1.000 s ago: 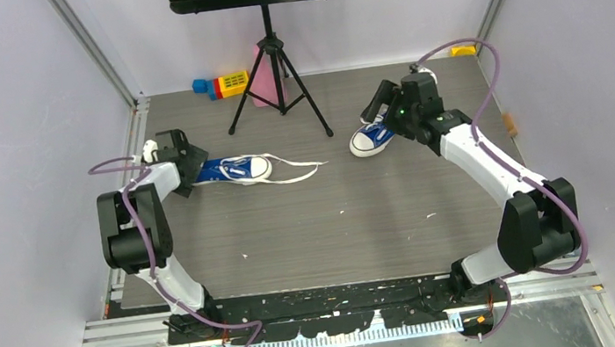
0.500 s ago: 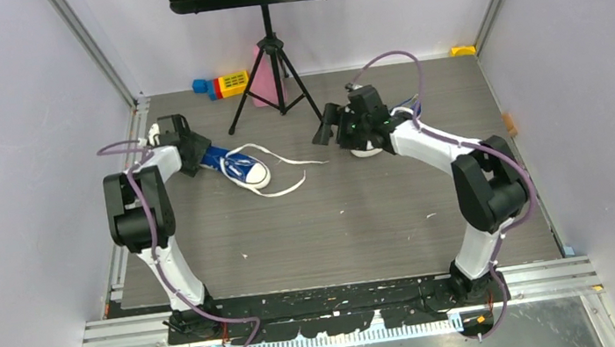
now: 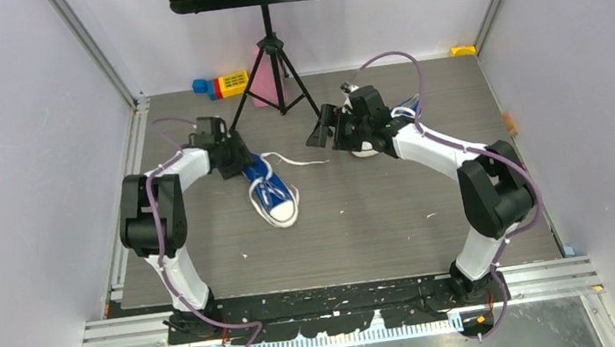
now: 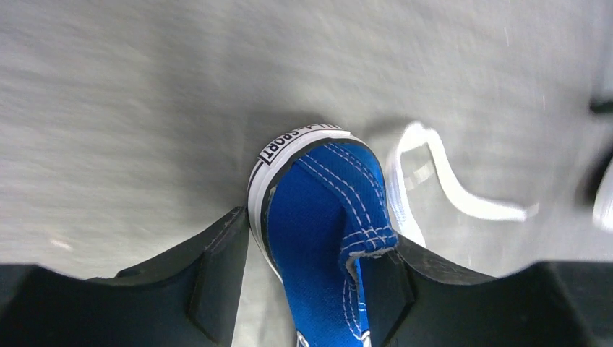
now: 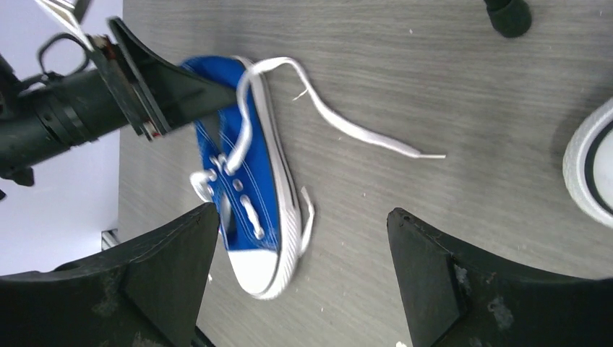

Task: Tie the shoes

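My left gripper will next drag the blue shoe's heel (image 4: pixel 318 217) to the right in the top view and slightly back, and let it go on the bare middle of the table, because the shoe is off-centre.
One blue shoe (image 3: pixel 272 193) lies left of centre on the table, its white toe toward the near edge. My left gripper (image 3: pixel 240 160) is shut on its heel. In the left wrist view the blue heel (image 4: pixel 318 217) sits between the two black fingers (image 4: pixel 217 278), both touching it. A long white lace (image 3: pixel 298 160) trails to the right. My right gripper (image 3: pixel 320 128) hangs open above the table, right of this shoe (image 5: pixel 242 181). Nothing is between its fingers (image 5: pixel 426 282). The other shoe (image 3: pixel 363 150) lies mostly hidden under the right arm; its white toe (image 5: pixel 589 170) shows at the edge of the right wrist view.
A black music-stand tripod (image 3: pixel 275 80) stands at the back centre, one foot (image 5: pixel 509 14) near my right gripper. Coloured toy blocks (image 3: pixel 222 84) and a pink object (image 3: pixel 260 86) sit behind it. A yellow piece (image 3: pixel 463 50) lies in the far right corner. Metal frame rails line both sides.
My left gripper closed on the shoe's heel, carried it right and turned the toe toward the near edge. The right arm swung left over the other shoe.
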